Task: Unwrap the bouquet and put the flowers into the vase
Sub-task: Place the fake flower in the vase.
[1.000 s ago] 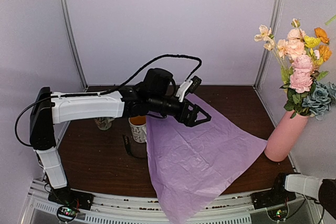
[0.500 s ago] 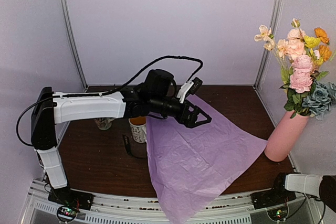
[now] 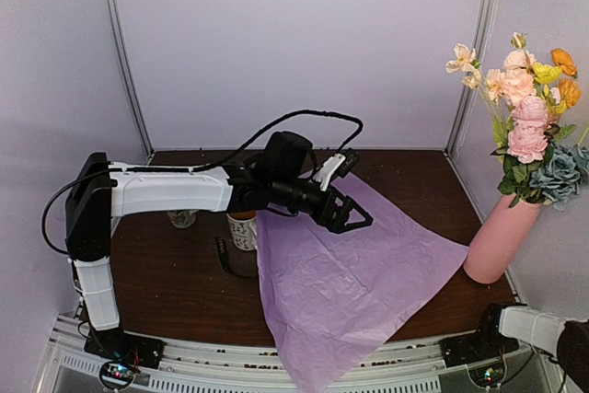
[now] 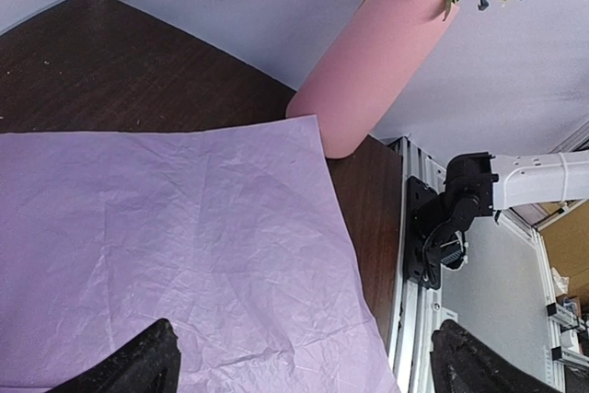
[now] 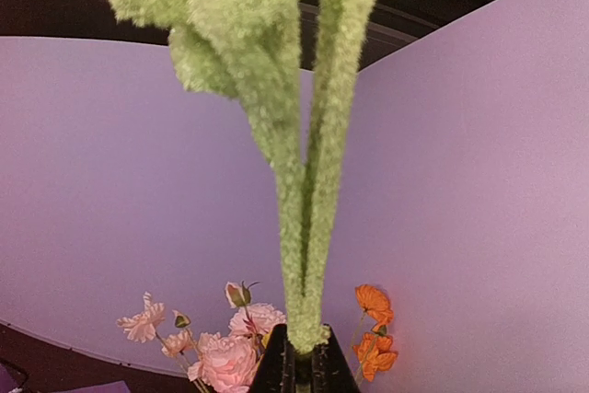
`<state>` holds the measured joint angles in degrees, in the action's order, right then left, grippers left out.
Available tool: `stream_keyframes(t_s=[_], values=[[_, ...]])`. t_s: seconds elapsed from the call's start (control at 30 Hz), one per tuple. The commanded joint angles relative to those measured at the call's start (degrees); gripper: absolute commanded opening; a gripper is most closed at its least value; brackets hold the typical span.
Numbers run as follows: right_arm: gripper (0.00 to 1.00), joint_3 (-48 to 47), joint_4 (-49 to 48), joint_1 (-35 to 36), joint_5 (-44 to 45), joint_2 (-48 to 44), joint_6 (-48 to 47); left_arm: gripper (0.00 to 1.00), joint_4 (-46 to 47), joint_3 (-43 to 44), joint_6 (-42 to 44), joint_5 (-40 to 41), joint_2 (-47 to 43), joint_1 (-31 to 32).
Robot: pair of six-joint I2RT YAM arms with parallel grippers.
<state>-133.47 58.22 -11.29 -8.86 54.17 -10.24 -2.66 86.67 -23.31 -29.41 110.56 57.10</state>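
Note:
The white flower spray is still outside the vase, so I will move my right gripper toward the pink vase's opening (image 3: 526, 201) and down among its flowers (image 3: 529, 108) to release the spray.
The flowers (image 3: 529, 108) stand in the tall pink vase (image 3: 497, 236) at the table's right edge; the vase (image 4: 368, 62) leans into the left wrist view. The bouquet's lilac tissue paper (image 3: 350, 273) lies spread flat, one corner hanging over the near edge. My left gripper (image 3: 354, 213) hovers open over the sheet's far part, with nothing between its fingertips (image 4: 138, 365). My right gripper (image 5: 302, 361) is shut on a fuzzy green sprig (image 5: 308, 190) that forks above the jaws. Pink and orange flowers (image 5: 230, 356) show behind it. Only the right arm's base link (image 3: 534, 324) appears from above.
A white patterned mug (image 3: 242, 227) stands just left of the tissue paper, with a dark strip (image 3: 224, 255) lying on the table beside it. Another small cup (image 3: 181, 218) sits behind the left arm. The booth's walls close in the back and sides. The right arm's base mount (image 4: 442, 227) sits at the near rail.
My left arm has reached a little further right and lower over the tissue paper, its gripper still open. Vase, flowers and sheet have not moved.

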Motion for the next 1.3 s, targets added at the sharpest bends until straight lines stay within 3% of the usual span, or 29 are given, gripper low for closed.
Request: stream_keyframes(t_s=[0.0,0.13,0.33,0.67,0.87,1.0,1.27], values=[[0.00,3.05,4.26,-0.31,-7.11,-3.18,3.13,0.98,4.47,1.28,-0.49,-1.24,0.31,0.20],[0.00,5.88,1.18,-0.31,-10.01,-7.63,3.18,0.98,5.44,1.69,-1.57,-2.43,1.36,0.19],[0.00,2.29,4.91,-0.29,-15.02,-8.29,5.50,0.98,5.22,2.72,-1.91,-3.15,2.11,0.20],[0.00,14.09,10.47,-0.31,-13.45,-8.12,4.21,0.98,4.77,3.04,-2.36,-3.57,2.20,0.20],[0.00,27.32,1.10,-0.31,-12.36,-13.14,0.86,0.98,5.17,2.04,-2.70,-3.57,1.94,0.20],[0.00,27.97,1.31,-0.31,-10.29,-12.18,0.46,0.98,5.29,1.99,-2.79,-3.32,2.02,0.20],[0.00,34.12,-7.19,-0.31,-7.97,-14.65,-1.51,0.98,5.68,2.73,-4.00,-3.82,2.97,0.28]])
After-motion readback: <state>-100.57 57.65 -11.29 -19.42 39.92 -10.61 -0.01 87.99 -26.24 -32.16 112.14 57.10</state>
